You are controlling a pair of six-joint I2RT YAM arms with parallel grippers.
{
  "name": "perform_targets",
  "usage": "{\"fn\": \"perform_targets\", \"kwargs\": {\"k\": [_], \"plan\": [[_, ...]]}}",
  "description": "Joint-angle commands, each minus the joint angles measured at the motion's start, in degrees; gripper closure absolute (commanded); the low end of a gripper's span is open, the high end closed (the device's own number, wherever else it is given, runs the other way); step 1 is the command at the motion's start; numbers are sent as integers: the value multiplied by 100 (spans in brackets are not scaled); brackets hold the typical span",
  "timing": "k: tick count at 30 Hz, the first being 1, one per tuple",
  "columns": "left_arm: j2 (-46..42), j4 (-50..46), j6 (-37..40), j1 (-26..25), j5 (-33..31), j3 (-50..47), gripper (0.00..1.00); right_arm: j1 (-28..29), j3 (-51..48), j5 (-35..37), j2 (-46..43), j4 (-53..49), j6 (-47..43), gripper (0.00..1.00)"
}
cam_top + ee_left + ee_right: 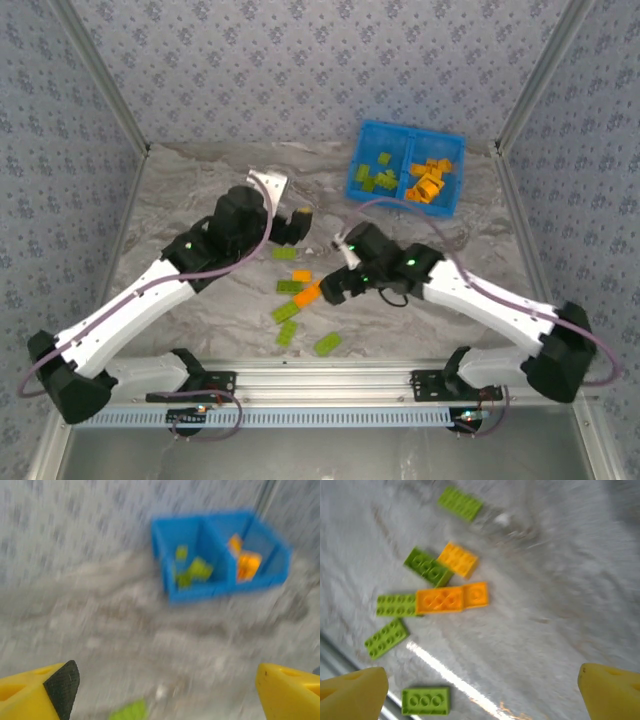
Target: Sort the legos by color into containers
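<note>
My right gripper moves back toward the aluminium bar and down onto the upturned green lego nearest the bar (328, 343) (425, 701) next, as it lies apart from others.
The blue tray (412, 131) stands at the back right; its left compartment holds lime green legos (372, 172), its right one orange legos (430, 180). Several loose green and orange legos (290, 287) lie mid-table between the arms. My left gripper (300, 222) hovers open just behind them with nothing between its fingers; its blurred wrist view faces the tray (170, 597), with one green lego (129, 712) at the bottom edge. My right gripper (335, 285) is open and empty, right of the orange lego (440, 600) and a green lego (425, 700).
Patterned walls with slanted metal posts (105, 90) close off the table's back and sides. An aluminium rail (330, 385) runs along the near edge between the arm bases. A bare marbled surface (200, 170) lies left of the tray.
</note>
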Motion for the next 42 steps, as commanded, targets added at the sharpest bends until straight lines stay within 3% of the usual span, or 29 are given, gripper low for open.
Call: {"fn": "perform_targets", "kwargs": {"k": [1, 7, 13, 26, 30, 37, 42], "plan": [[-623, -1184, -563, 55, -343, -567, 7, 481, 144, -166, 425, -316, -522, 0], [-1360, -1355, -1116, 115, -298, -1398, 6, 1335, 203, 86, 1251, -677, -828, 0], [-1197, -1360, -976, 164, -267, -1378, 6, 2008, 187, 99, 1813, -595, -1088, 0], [-981, -1157, -943, 164, -247, -1395, 5, 2156, 263, 1017, 2718, -445, -683, 0], [-1026, -1140, -952, 164, -323, -1421, 5, 2085, 276, 1303, 2857, -431, -518, 11], [-999, -1095, -970, 166, -348, -1490, 5, 1778, 40, 1092, 2574, -201, -398, 43], [-1007, -1069, -962, 165, -367, -1503, 5, 1652, -101, 1129, 2379, -211, -305, 51]]}}
